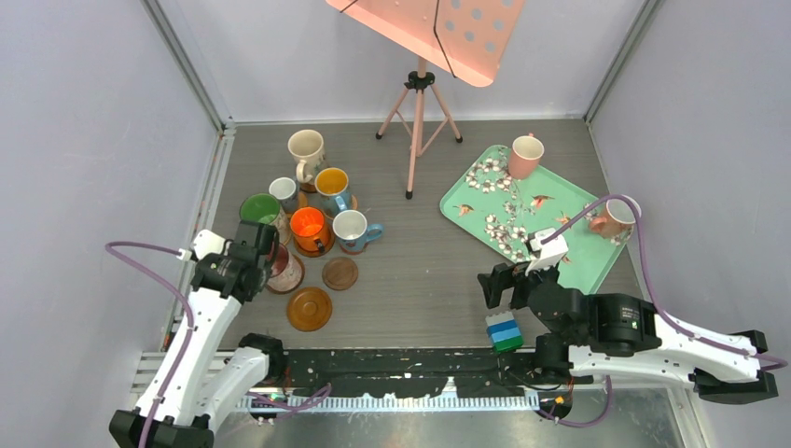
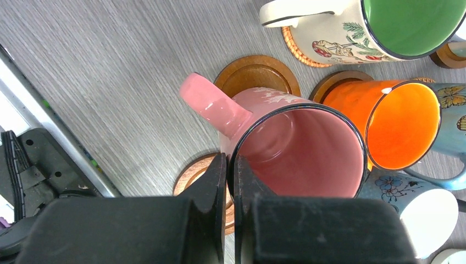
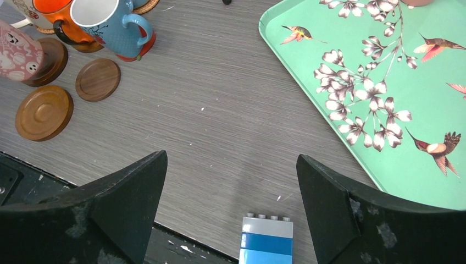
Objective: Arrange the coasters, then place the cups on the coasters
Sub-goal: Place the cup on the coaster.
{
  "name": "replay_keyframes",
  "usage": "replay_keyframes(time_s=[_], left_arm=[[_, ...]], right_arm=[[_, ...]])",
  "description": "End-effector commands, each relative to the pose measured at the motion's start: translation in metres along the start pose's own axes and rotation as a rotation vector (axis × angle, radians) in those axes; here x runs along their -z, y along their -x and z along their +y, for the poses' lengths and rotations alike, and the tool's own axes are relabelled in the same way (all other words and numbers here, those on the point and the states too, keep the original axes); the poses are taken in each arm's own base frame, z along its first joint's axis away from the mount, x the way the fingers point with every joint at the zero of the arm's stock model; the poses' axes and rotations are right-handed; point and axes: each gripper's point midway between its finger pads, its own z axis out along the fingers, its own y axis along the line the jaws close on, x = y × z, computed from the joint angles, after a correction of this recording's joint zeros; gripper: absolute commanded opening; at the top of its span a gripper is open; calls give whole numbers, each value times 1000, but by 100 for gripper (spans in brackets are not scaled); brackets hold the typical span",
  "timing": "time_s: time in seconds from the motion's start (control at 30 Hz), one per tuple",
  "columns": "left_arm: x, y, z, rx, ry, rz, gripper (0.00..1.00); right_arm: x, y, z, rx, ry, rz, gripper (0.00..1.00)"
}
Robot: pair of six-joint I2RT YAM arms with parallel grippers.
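Note:
My left gripper eases down and slightly outward next, sets the pink cup onto the dark brown coaster and releases, since the coaster's far edge still lies uncovered.
My left gripper is shut on the rim of a pink cup. That cup is at a dark brown coaster; whether it rests on it I cannot tell. Two coasters lie bare beside it, a brown one and an orange-tan one. Several cups stand behind on coasters: cream, green-lined, orange, blue. Two pink cups are on the tray. My right gripper hangs open and holds nothing.
A mint floral tray lies at the right. A pink music stand's tripod stands at the back centre. A grey-and-blue brick stack sits at the near edge, under the right gripper. Grey walls close in both sides.

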Motion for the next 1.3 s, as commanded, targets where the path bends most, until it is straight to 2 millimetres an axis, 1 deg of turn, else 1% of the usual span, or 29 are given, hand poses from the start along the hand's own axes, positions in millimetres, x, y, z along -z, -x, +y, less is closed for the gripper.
replay_keyframes(time_s=[0.0,0.33,0.67,0.9,1.07,1.27], left_arm=[[-1,25,-29,94,-75,-101,0],[-6,33,-29,73,-41,-144,0],[-18,26,-31,53,-28,-141,0],[-21,28,-30,31,-5,-154,0],[-24,25,-28,14,5,-146,0],[-28,23,-29,8,7,-146,3]], right_arm=[[2,11,-3,-52,-16,-37,95],[2,11,-8,-46,-34,-47,95],[5,13,-14,-44,-44,-58,95],[6,13,-17,-55,-45,-66,95],[6,13,-17,-53,-45,-66,95],[6,13,-17,-49,-43,-66,95]])
